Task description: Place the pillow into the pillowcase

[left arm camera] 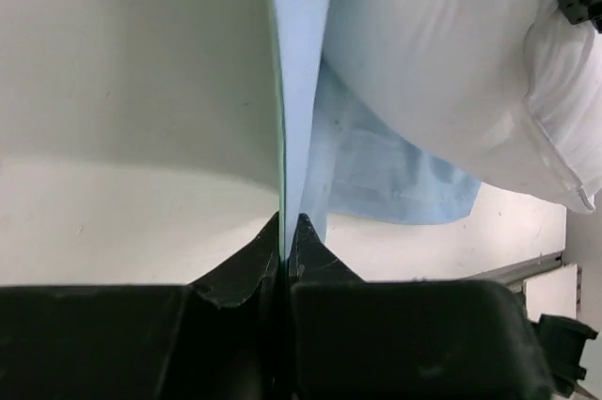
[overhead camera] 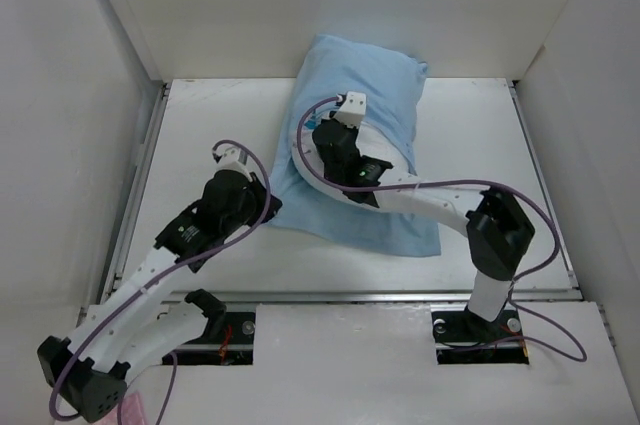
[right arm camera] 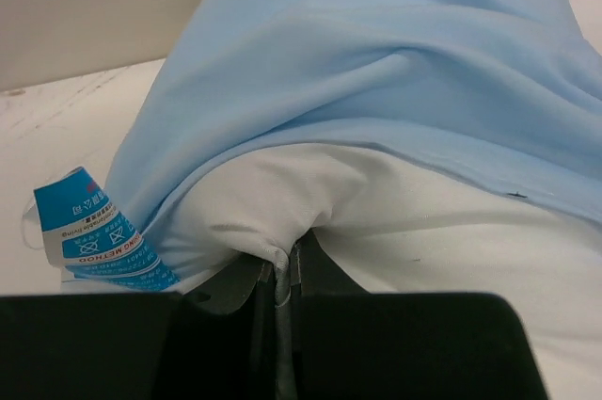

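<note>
The pillow's gripped edge sits against the pillowcase's opening. My right gripper will next shift to the left in the top view, toward the pillow's blue tag [overhead camera: 311,124] [right arm camera: 89,231], and open.
The light-blue pillowcase [overhead camera: 375,95] lies at the table's back middle, bulging over the white pillow [overhead camera: 382,150], whose near end shows at its opening. My right gripper [overhead camera: 345,160] is shut on the pillow's seamed edge [right arm camera: 282,264]; the pillow's blue tag [right arm camera: 89,231] hangs at the left. My left gripper [overhead camera: 262,207] is shut on the pillowcase's left edge [left arm camera: 299,136], holding it taut. The pillow [left arm camera: 451,61] shows white in the left wrist view, above the loose pillowcase layer [left arm camera: 395,179].
White enclosure walls [overhead camera: 60,95] stand at the left, back and right. A metal rail [overhead camera: 400,295] runs along the table's near edge. The flat lower part of the pillowcase [overhead camera: 400,230] spreads toward the rail.
</note>
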Tool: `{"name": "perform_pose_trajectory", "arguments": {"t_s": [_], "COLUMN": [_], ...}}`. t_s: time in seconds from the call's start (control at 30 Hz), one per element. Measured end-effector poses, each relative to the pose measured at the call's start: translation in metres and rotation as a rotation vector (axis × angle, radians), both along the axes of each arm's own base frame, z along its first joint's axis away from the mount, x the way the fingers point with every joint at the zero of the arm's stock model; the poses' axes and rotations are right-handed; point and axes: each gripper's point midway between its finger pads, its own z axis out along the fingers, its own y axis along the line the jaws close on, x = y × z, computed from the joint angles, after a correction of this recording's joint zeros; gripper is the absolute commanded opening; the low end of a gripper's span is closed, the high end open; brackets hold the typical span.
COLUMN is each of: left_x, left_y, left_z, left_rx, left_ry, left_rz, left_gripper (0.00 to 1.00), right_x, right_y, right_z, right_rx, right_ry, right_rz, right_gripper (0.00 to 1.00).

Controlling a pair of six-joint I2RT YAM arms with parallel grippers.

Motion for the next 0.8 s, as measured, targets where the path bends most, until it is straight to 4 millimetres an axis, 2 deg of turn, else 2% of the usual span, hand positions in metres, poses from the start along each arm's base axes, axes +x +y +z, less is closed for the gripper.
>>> {"name": "perform_pose_trajectory", "arguments": {"t_s": [0.13,0.23,0.27,0.3,0.33,0.37,0.4,0.47,0.6,0.7,0.8], "left_x": [-0.015,-0.018,-0.018,-0.018,-0.018,-0.018,-0.017,-0.016,-0.005,0.008,0.023], "left_y": [0.023,0.033,0.036,0.039,0.041,0.044,0.047,0.053,0.068,0.087,0.107], "left_z": [-0.002,0.001,0.001,0.001,0.000,-0.003,-0.006,-0.011,-0.010,-0.004,0.003], "left_rx": [0.004,-0.008,-0.009,-0.005,-0.001,0.009,0.022,0.065,0.139,0.177,0.218], "left_ry": [0.071,0.085,0.089,0.092,0.096,0.103,0.111,0.134,0.157,0.150,0.143], "left_rz": [0.117,0.183,0.202,0.218,0.237,0.253,0.267,0.305,0.405,0.510,0.598], "left_gripper": [0.00,0.00,0.00,0.00,0.00,0.00,0.00,0.00,0.00,0.00,0.00], "right_x": [0.015,0.017,0.016,0.014,0.011,0.006,0.001,-0.014,-0.050,-0.079,-0.108], "right_y": [0.010,0.020,0.026,0.033,0.039,0.047,0.054,0.063,0.068,0.064,0.059], "right_z": [-0.005,-0.008,-0.008,-0.008,-0.008,-0.008,-0.008,-0.009,-0.012,-0.011,0.000], "right_rx": [0.004,-0.021,-0.025,-0.034,-0.053,-0.069,-0.083,-0.141,-0.274,-0.356,-0.419], "right_ry": [-0.033,-0.025,-0.019,-0.007,0.009,0.026,0.042,0.080,0.136,0.156,0.148], "right_rz": [-0.043,0.013,0.057,0.115,0.177,0.255,0.341,0.508,0.729,0.829,0.922], "right_gripper": [0.00,0.00,0.10,0.14,0.23,0.37,0.71,0.99,0.99,0.99,0.99]}}
